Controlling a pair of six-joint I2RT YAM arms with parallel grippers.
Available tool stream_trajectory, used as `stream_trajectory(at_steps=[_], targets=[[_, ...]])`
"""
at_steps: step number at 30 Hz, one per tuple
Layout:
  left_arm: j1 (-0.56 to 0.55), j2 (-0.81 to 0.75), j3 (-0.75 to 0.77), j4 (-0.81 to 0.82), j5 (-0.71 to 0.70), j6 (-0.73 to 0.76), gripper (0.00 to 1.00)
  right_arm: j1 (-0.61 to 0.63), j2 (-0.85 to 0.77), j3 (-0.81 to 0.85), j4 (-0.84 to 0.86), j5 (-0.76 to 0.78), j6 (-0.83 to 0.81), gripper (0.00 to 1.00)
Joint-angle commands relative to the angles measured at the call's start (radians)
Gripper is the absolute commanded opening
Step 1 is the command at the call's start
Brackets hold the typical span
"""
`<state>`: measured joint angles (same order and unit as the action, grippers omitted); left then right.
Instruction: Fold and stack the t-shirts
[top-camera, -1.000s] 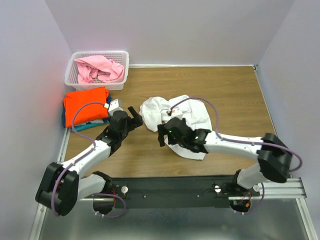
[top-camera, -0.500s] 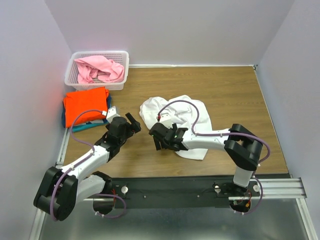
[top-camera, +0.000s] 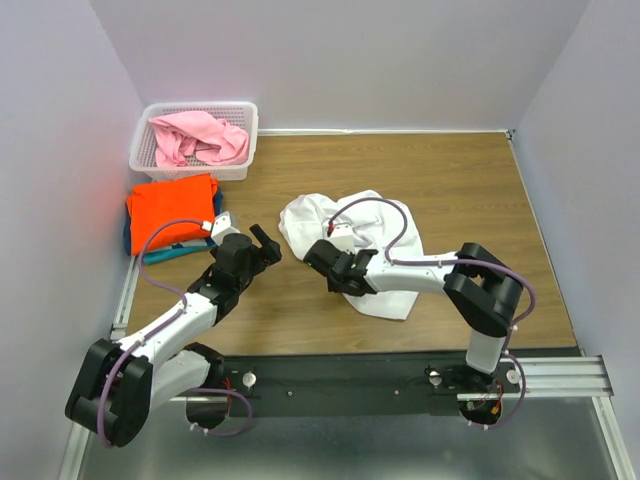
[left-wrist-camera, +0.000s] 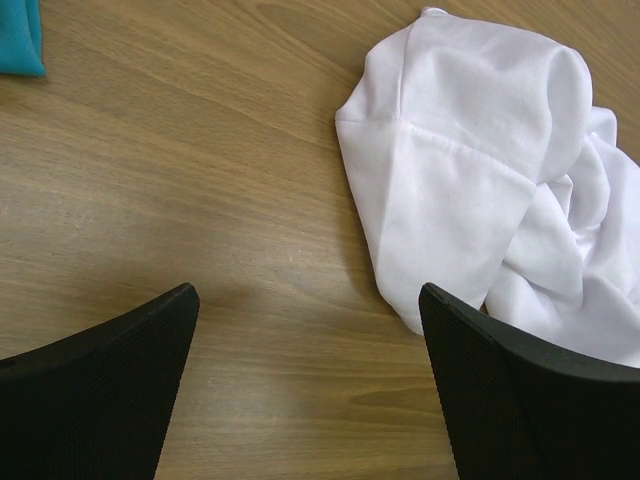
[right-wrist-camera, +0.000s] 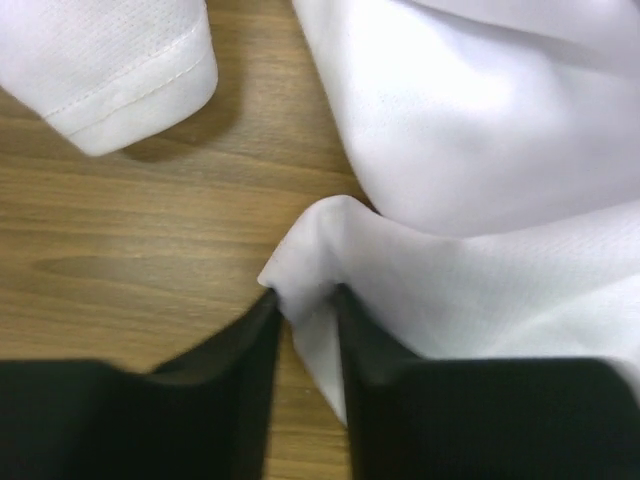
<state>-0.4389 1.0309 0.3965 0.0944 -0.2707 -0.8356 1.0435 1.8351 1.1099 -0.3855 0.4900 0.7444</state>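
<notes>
The white t-shirt's sleeve end (top-camera: 301, 251) (left-wrist-camera: 428, 268) lies below my left gripper, to its right in the top view. My left gripper shifts and lowers onto it next, with bare wood between its fingers.
A crumpled white t-shirt (top-camera: 375, 225) lies mid-table, also seen in the left wrist view (left-wrist-camera: 470, 170) and the right wrist view (right-wrist-camera: 480, 150). My right gripper (top-camera: 325, 256) sits at its near left edge, its jaws (right-wrist-camera: 305, 300) pinched on a raised corner fold of the white cloth. To the shirt's left my left gripper (top-camera: 268, 240) is open over bare wood (left-wrist-camera: 310, 300), holding nothing. At the far left a folded orange t-shirt (top-camera: 172, 210) rests on a teal t-shirt (top-camera: 165, 252) (left-wrist-camera: 20, 40). A pink t-shirt (top-camera: 200, 138) lies bunched in the basket.
The white lattice basket (top-camera: 250, 125) stands at the back left against the wall. Walls close in the table on the left, back and right. Bare brown wood (top-camera: 470, 180) shows to the right of the white shirt.
My right gripper has come down at the shirt's near edge and closed from wide open onto a corner fold. The left arm has drawn back slightly, still open.
</notes>
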Motion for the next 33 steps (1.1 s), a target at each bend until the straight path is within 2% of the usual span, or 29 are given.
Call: stream_trajectory(at_steps=[1,3,6,13,19,25,33], targets=[[0.0,-0.015,-0.007,0.001,-0.025,-0.002,0.98,-0.014,0.038,-0.018,-0.027,0.018,0.052,0.28],[0.0,-0.011,-0.005,0.002,-0.015,0.001,0.98,-0.014,0.024,-0.025,-0.027,0.042,0.061,0.2],[0.0,0.004,-0.004,0.013,0.007,0.015,0.98,-0.016,-0.02,-0.035,-0.027,0.073,0.062,0.01],[-0.043,0.046,-0.002,0.1,0.093,0.076,0.98,-0.016,-0.215,-0.061,-0.027,0.107,-0.003,0.01],[-0.17,0.133,0.064,0.133,0.071,0.099,0.98,-0.053,-0.425,-0.125,-0.046,0.139,-0.03,0.01],[-0.239,0.287,0.168,0.137,0.047,0.102,0.98,-0.19,-0.606,-0.2,-0.072,0.148,-0.031,0.01],[-0.282,0.488,0.33,0.096,0.018,0.121,0.98,-0.307,-0.691,-0.255,-0.093,0.145,-0.043,0.01]])
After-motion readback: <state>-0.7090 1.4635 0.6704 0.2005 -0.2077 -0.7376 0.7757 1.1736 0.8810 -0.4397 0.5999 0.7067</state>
